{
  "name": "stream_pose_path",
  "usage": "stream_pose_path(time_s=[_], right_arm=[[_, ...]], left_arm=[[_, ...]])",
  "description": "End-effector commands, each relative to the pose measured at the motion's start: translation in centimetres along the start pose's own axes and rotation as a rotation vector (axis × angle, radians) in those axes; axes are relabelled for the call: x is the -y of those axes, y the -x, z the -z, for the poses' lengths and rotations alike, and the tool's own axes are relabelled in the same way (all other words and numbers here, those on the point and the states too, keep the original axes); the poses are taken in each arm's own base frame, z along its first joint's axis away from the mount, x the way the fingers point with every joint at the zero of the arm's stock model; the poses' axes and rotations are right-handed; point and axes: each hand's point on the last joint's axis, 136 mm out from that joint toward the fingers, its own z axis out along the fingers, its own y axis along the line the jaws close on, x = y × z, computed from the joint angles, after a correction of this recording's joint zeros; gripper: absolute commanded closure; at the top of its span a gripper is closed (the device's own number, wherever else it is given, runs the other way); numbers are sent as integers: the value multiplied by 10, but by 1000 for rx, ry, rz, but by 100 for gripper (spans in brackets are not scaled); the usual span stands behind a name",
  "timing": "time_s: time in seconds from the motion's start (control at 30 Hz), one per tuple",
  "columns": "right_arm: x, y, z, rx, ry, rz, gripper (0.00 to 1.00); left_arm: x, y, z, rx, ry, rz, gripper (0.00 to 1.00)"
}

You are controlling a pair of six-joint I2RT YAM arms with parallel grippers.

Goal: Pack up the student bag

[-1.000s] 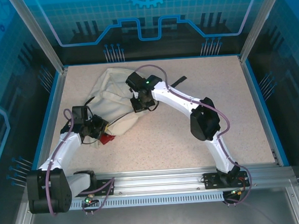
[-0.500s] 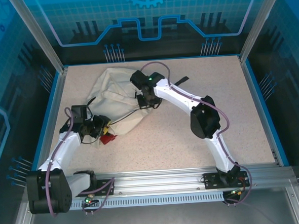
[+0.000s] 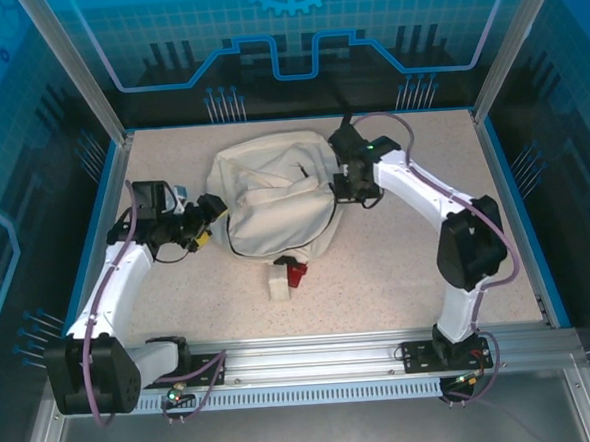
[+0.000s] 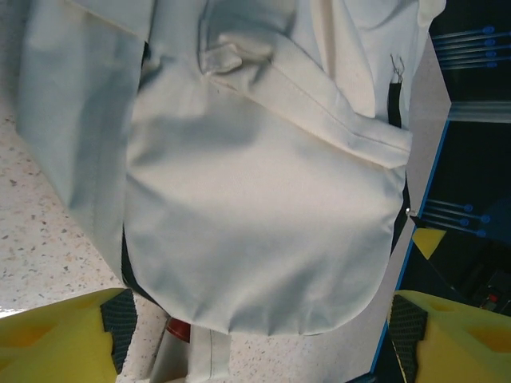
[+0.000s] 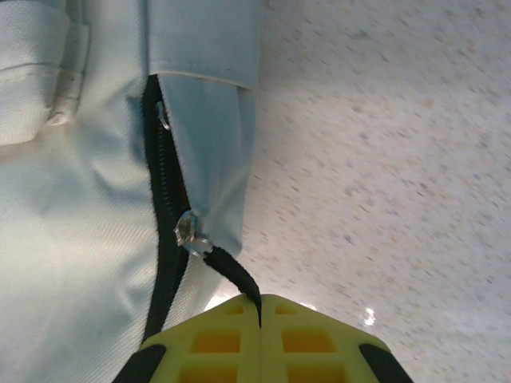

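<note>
The bag is nearer the opposite wall, so my right gripper will next pull sideways toward its own side, over the bare tabletop, and let go of the zipper pull (image 5: 235,279).
The student bag (image 3: 274,202) is a cream fabric backpack lying crumpled on the middle of the table. Its rounded front pocket (image 4: 263,215) faces the left wrist camera. My left gripper (image 3: 209,216) stands open just left of the bag, yellow fingers (image 4: 56,339) wide apart with nothing between them. At the bag's right side, my right gripper (image 3: 341,188) is shut on the black zipper pull (image 5: 235,279). The pull hangs from a metal slider (image 5: 190,233) on the black zipper (image 5: 160,239).
A small white item with a red end (image 3: 286,277) lies on the table just in front of the bag, its red end (image 4: 180,329) seen below the pocket in the left wrist view. Blue walls (image 3: 105,223) ring the speckled table (image 3: 408,264).
The right gripper has dragged the bag to the right by the zipper pull. The left gripper has opened and risen. The red-and-white item now lies free.
</note>
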Motion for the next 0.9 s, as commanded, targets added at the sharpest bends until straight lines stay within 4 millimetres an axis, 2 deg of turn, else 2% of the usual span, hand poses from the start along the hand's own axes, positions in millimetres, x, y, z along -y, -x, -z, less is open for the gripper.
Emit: stream_pose_path(time_s=[0.0, 0.1, 0.2, 0.23, 0.3, 0.33, 0.43, 0.53, 0.6, 0.7, 0.87], right_arm=[[39, -15, 10, -11, -33, -15, 100], [57, -27, 9, -29, -19, -53, 100], [60, -35, 10, -37, 31, -99, 100], [59, -34, 14, -31, 49, -115, 91], [57, -23, 26, 13, 67, -130, 62], [55, -16, 34, 46, 79, -136, 51], [44, 5, 49, 115, 178, -164, 29], [30, 22, 48, 130, 303, -188, 26], [29, 29, 41, 120, 330, -210, 26], [35, 39, 30, 112, 359, -270, 27], [45, 47, 14, 103, 398, -334, 28]], left_arm=[[17, -4, -2, -34, -29, -70, 13], [29, -8, -9, -51, -34, -119, 11], [42, -15, -20, -75, -33, -164, 9], [47, -19, -26, -87, -35, -176, 9], [58, -24, -38, -108, -41, -198, 8], [63, -27, -45, -121, -41, -210, 8], [84, -37, -66, -146, -29, -252, 9], [104, -45, -91, -152, -8, -281, 12], [118, -51, -109, -169, -3, -284, 17], [136, -58, -137, -170, 22, -288, 25], [147, -60, -175, -87, 172, -320, 39]])
